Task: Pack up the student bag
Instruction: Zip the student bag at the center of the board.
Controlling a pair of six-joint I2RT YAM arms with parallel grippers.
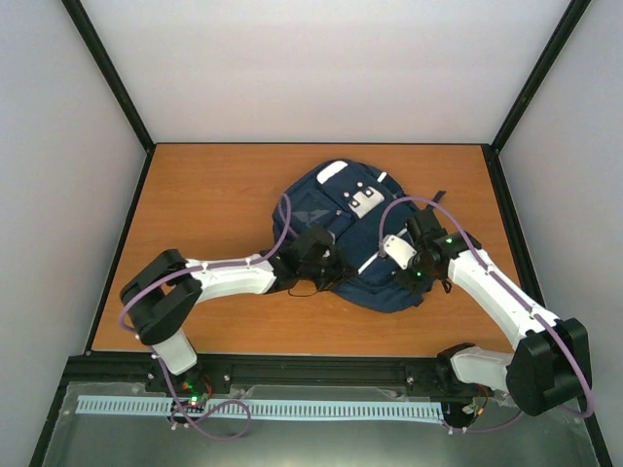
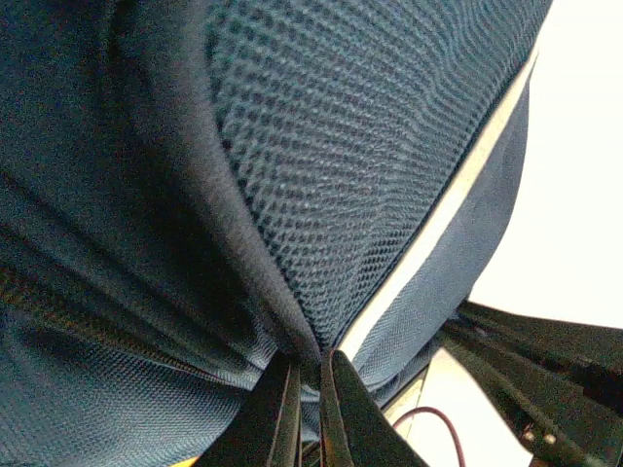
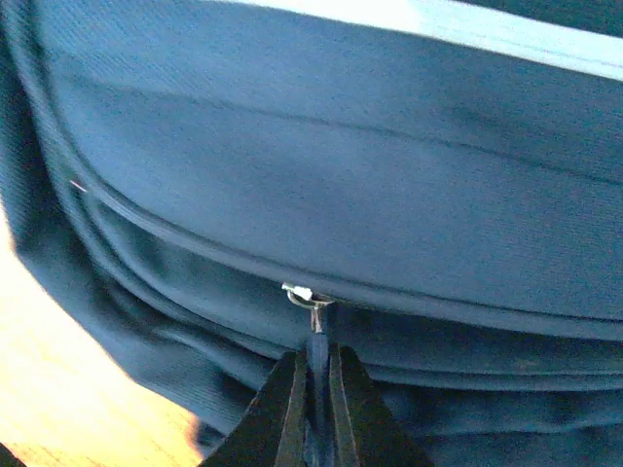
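Note:
I should next pull my left gripper toward the bare wood to its left in the top view and let go of the fold of the bag's fabric, because the bag [image 1: 336, 209] lies slanted.
The navy student bag [image 1: 336, 209] lies on the wooden table [image 1: 204, 195], with a white patch on top. My left gripper [image 1: 326, 265] sits at the bag's near left edge, shut on a fold of the bag's blue fabric [image 2: 310, 352]; mesh cloth and a white stripe fill the left wrist view. My right gripper [image 1: 417, 275] is at the bag's near right edge, shut on the blue zipper pull tab [image 3: 317, 352], which hangs from a silver slider [image 3: 305, 295] on the zipper line.
White walls with black frame posts enclose the table. A perforated rail [image 1: 253, 409] runs along the near edge by the arm bases. Purple cables loop over both arms. Bare wood [image 3: 68, 389] shows beside the bag in the right wrist view.

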